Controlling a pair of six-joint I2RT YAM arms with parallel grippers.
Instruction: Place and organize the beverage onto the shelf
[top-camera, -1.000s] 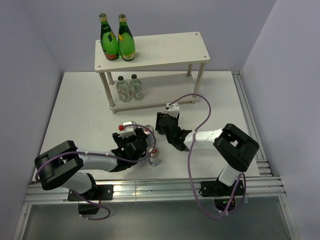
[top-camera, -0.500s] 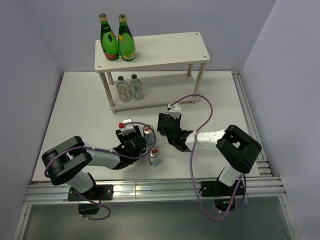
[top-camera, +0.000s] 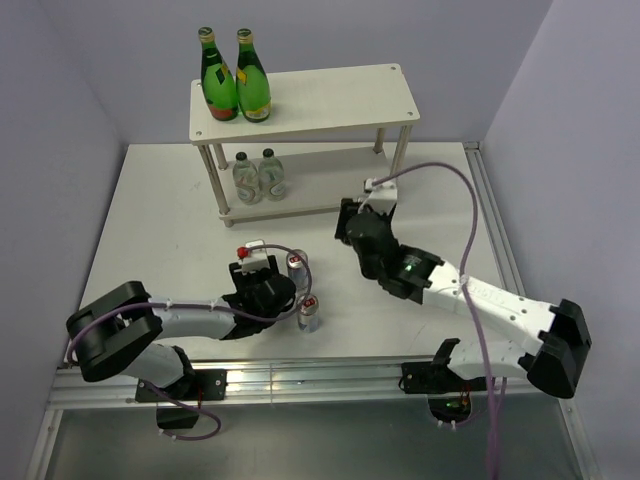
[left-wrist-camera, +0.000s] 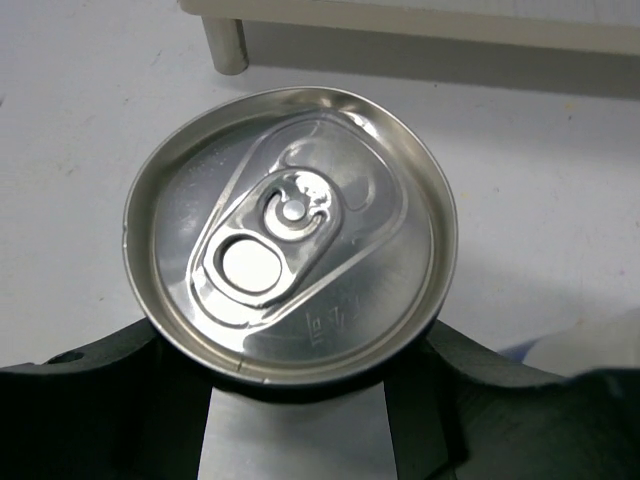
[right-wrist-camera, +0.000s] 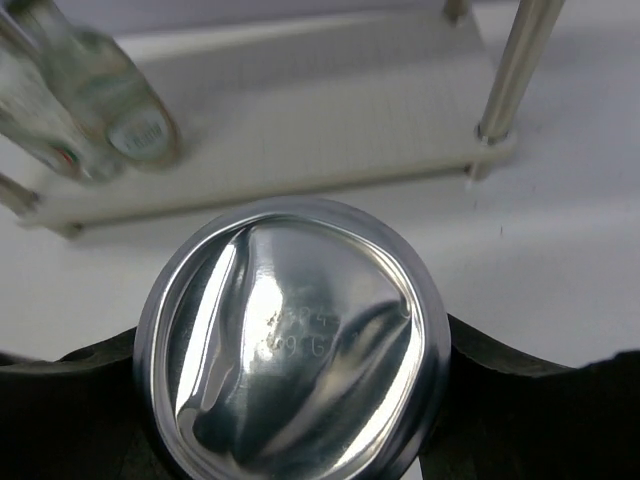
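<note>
I should move my right gripper up and outward next and release the can on the top board's bare end (top-camera: 364, 98); green bottles fill only the board's other end.
The cream-white shelf (top-camera: 330, 95) stands at the back, and two clear bottles (top-camera: 258, 176) sit on its lower board (top-camera: 325, 180). My left gripper (top-camera: 256, 266) is shut on an upright can (top-camera: 296, 263). In the left wrist view the can's silver pull-tab top (left-wrist-camera: 290, 235) fills the space between my black fingers (left-wrist-camera: 90, 400). A slim silver can with a red mark (top-camera: 309, 313) stands just right of that hand. My right gripper (top-camera: 352, 224) hovers in front of the lower board, shut on a can whose concave base (right-wrist-camera: 295, 350) faces the wrist camera.
Two tall green glass bottles (top-camera: 236, 80) stand on the left of the top board. In the right wrist view a shelf leg (right-wrist-camera: 512, 70) and the blurred clear bottles (right-wrist-camera: 95, 105) lie ahead. Grey walls close in both sides.
My left jaws have closed around the can. The right arm has stretched up and to the right, carrying its can from mid-table toward the shelf's lower board.
</note>
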